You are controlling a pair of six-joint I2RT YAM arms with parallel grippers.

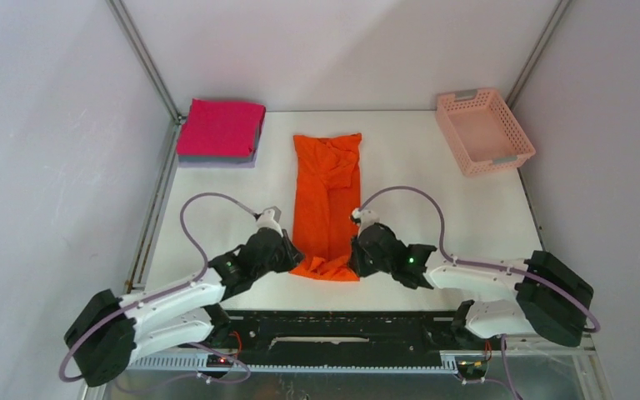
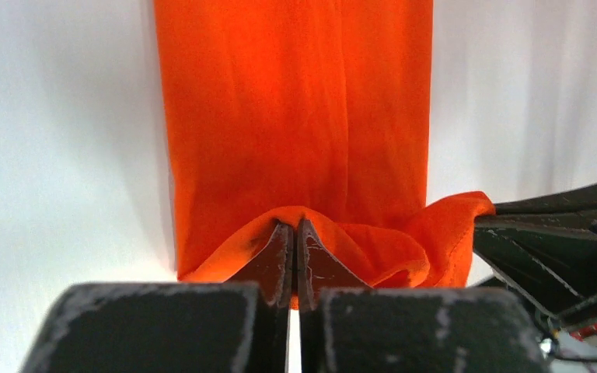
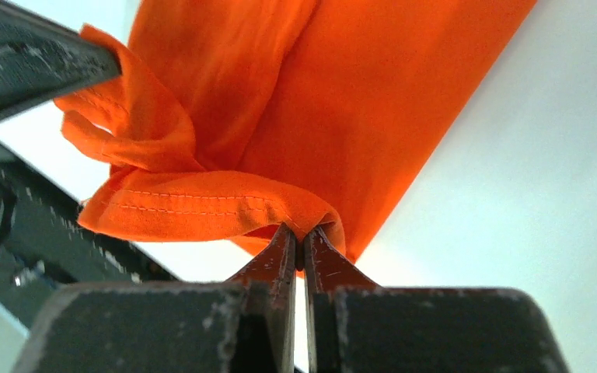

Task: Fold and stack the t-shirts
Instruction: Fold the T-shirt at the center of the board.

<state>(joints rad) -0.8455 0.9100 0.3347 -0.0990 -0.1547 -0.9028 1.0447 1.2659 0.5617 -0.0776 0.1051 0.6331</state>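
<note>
The shirt still lies long, so my right gripper next carries the corner of the shirt's hem outward, lays it just past the shirt's middle (image 1: 350, 191) and releases it.
An orange t-shirt (image 1: 327, 200) lies folded into a long narrow strip down the middle of the white table. Its near hem is bunched and lifted between the two grippers. My left gripper (image 1: 290, 257) is shut on the hem's left corner, the cloth (image 2: 295, 116) pinched at the fingertips (image 2: 295, 227). My right gripper (image 1: 358, 255) is shut on the hem's right corner (image 3: 202, 206), the stitched edge draped over its fingertips (image 3: 301, 237). A folded magenta-pink t-shirt (image 1: 221, 127) sits on a folded grey one (image 1: 217, 161) at the back left.
A pale pink lattice basket (image 1: 483, 131) stands at the back right corner. Metal frame posts rise at both back corners. The right arm's black gripper body (image 2: 560, 249) shows at the right of the left wrist view.
</note>
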